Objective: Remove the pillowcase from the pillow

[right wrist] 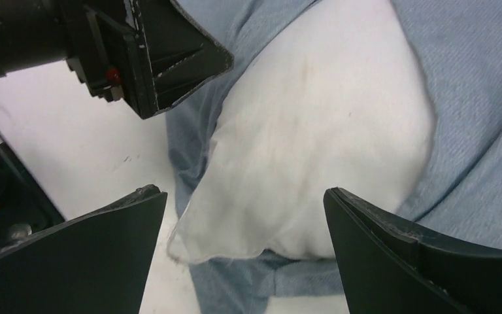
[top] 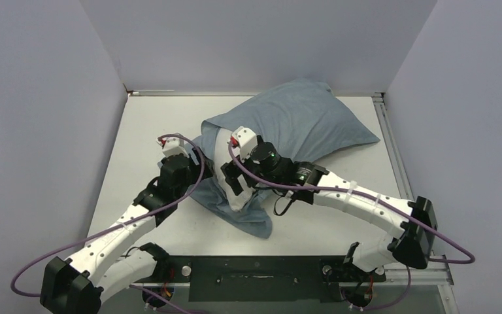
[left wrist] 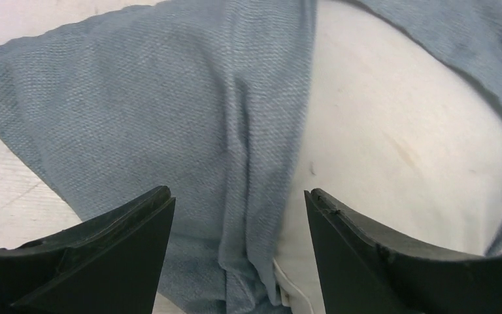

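Note:
My right gripper will next move slightly toward my left gripper, then go down onto the white pillow to pinch the pillow's exposed top.
The grey-blue pillowcase lies across the middle of the table, with the white pillow poking out of its near left opening. My left gripper hangs open just left of that opening. In the left wrist view it straddles the pillowcase's hem, beside the bare pillow, holding nothing. My right gripper stands open over the exposed pillow corner. Its jaws are wide apart and empty, with the pillowcase bunched around and under the corner.
The white table has grey walls on three sides and a metal rail along its right edge. The two grippers are close together; one of the left gripper's fingers shows at the top left of the right wrist view.

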Available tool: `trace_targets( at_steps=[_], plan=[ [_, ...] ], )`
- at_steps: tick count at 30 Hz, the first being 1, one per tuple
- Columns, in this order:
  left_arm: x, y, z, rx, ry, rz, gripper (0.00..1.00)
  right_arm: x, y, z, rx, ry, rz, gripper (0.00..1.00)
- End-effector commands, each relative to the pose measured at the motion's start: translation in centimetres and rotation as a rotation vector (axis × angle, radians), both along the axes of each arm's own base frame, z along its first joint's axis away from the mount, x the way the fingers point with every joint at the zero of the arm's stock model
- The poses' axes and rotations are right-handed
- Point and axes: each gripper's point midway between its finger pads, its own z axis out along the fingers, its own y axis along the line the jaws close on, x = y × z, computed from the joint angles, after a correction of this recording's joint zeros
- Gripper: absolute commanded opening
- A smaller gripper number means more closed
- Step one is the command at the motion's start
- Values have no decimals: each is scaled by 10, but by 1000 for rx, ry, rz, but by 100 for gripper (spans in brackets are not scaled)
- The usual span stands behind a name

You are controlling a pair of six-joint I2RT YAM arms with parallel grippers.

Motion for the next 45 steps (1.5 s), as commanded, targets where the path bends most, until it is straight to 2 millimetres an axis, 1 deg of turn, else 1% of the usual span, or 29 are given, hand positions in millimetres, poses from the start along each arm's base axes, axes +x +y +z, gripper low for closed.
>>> trace_targets(
  at_steps=[1,4,5,6,8,9,10,11,12,13,15,17,18,23,26,29,31,33,34,39,41,42,45],
  plan=[
    [24,5,8,-55,-25,21,74,42,14,21,-52,-172,-71,91],
    [32,3,5,-82,-16,15,74,54,20,-2,-126,-167,-87,90],
    [33,2,4,-82,-12,12,74,57,21,-13,-149,-158,-88,90],
    [37,0,10,-95,-36,8,74,60,20,-25,-171,-147,-94,90],
    [38,0,9,-95,-38,9,75,66,17,-51,-215,-112,-108,90],
    [37,1,8,-94,-38,13,75,70,14,-61,-227,-98,-121,92],
    [37,2,7,-90,-38,15,76,73,10,-72,-241,-79,-136,96],
    [37,3,5,-87,-36,15,76,76,5,-82,-251,-60,-152,89],
    [37,2,4,-84,-34,13,76,78,1,-89,-256,-43,-163,79],
    [37,2,1,-80,-29,11,76,79,-2,-95,-256,-29,-175,56],
    [38,1,-2,-72,-19,3,76,78,-6,-100,-243,-12,-186,30],
    [39,-3,-6,-61,-5,-13,76,74,-6,-99,-214,-7,-182,12],
    [40,-5,-7,-57,-1,-21,76,71,-6,-98,-201,-2,-180,6],
    [48,-12,-10,-29,11,-36,76,65,-8,-86,-127,-7,-182,5],
    [51,-18,-10,17,13,-33,77,60,-8,-82,-96,-5,-173,5],
    [53,-33,3,40,-9,-57,77,59,-9,-84,-90,-2,-175,5],
    [47,-41,11,82,-26,-75,77,59,-12,-86,-94,0,-186,5],
    [44,-44,20,122,-55,-57,78,59,-13,-87,-90,0,-193,5],
    [45,-43,21,133,-56,-46,78,58,-14,-87,-85,0,-194,5],
    [55,-38,7,180,-23,-5,76,57,-18,-86,-64,-4,-210,5],
    [58,-37,-2,201,-5,6,72,57,-22,-86,-67,-6,-226,5],
    [60,-35,-8,213,5,14,69,57,-25,-86,-67,-6,-237,5],
    [63,-23,-25,248,46,61,52,60,-38,-89,-68,4,-289,5]
  ],
)
